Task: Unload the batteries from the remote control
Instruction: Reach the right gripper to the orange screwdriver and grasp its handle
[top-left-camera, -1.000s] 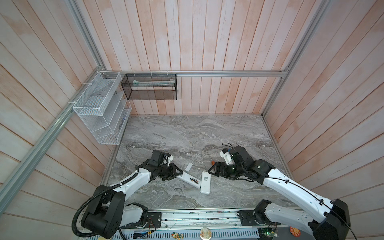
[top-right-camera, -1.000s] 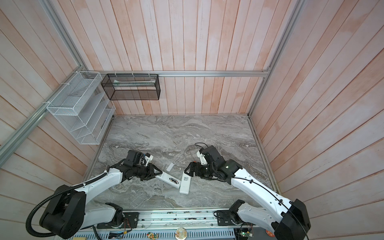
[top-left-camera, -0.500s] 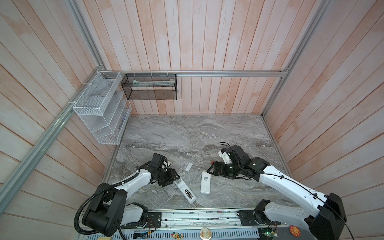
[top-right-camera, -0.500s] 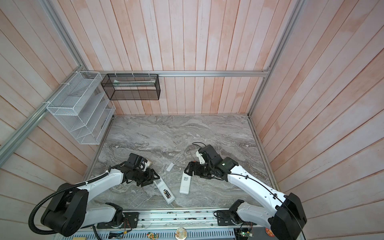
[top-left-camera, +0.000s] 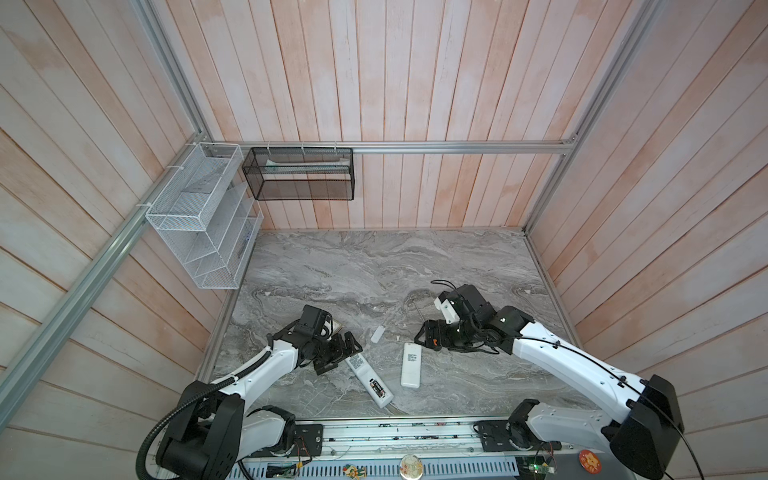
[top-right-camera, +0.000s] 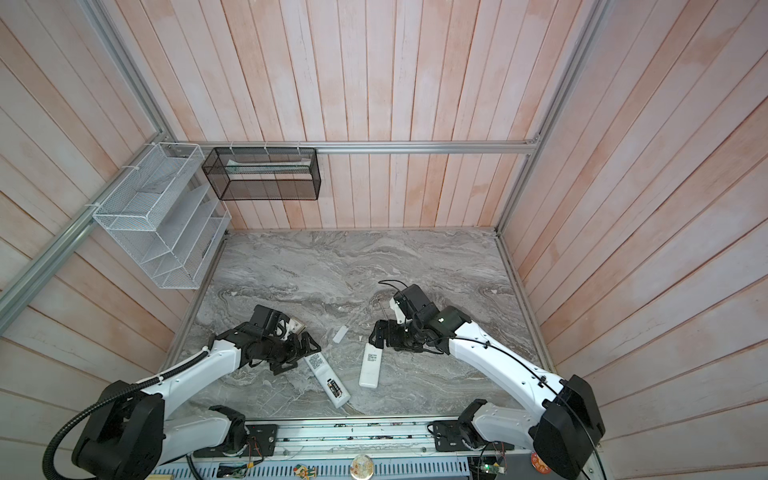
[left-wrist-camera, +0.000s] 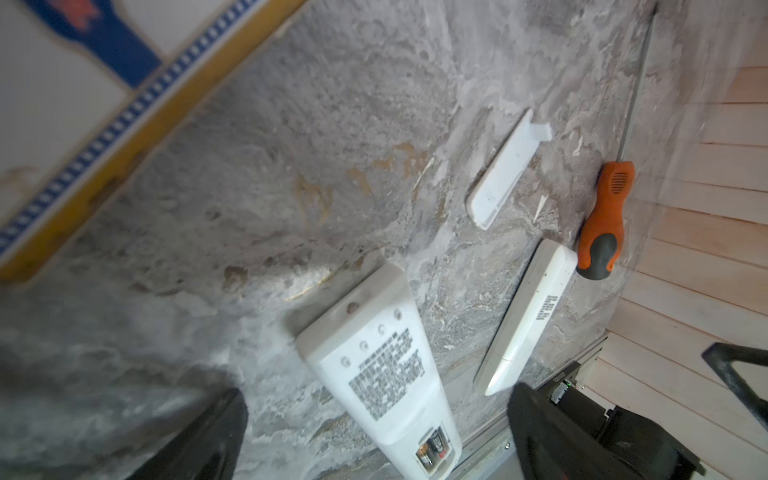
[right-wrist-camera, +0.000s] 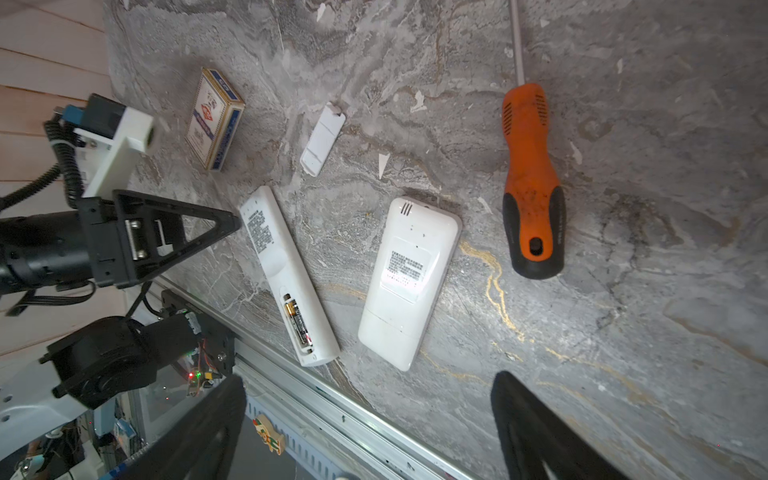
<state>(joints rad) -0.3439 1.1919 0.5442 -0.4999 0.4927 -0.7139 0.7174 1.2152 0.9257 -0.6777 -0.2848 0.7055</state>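
The robot's right gripper will next lower its open fingers to either side of the handle and close across the handle's clear sides, as the orange screwdriver handle (right-wrist-camera: 534, 188) lies below, beside the wide remote.
A narrow white remote control (top-left-camera: 370, 376) lies back up on the marble table, pointing at the front edge. Its compartment is uncovered, and black batteries (right-wrist-camera: 296, 319) with gold marks sit inside; they also show in a top view (top-left-camera: 377, 388) and the left wrist view (left-wrist-camera: 432, 451). My left gripper (top-left-camera: 343, 355) is open at the remote's far end, with a finger on either side of the remote and apart from it. A wider white remote (right-wrist-camera: 409, 282) lies beside it with its cover on. My right gripper (top-left-camera: 428, 340) hangs open above that remote's far end, holding nothing.
A loose white battery cover (top-left-camera: 377, 333) lies between the arms. An orange-handled screwdriver (right-wrist-camera: 530, 183) rests right of the wide remote, under the right arm. A small card box (right-wrist-camera: 214, 118) sits by the left wrist. The metal front rail (right-wrist-camera: 332, 407) runs close to both remotes' near ends.
My left gripper has opened and let go of the narrow remote. That remote swung from pointing right to pointing at the front edge and now lies on the table. The right arm barely moved.
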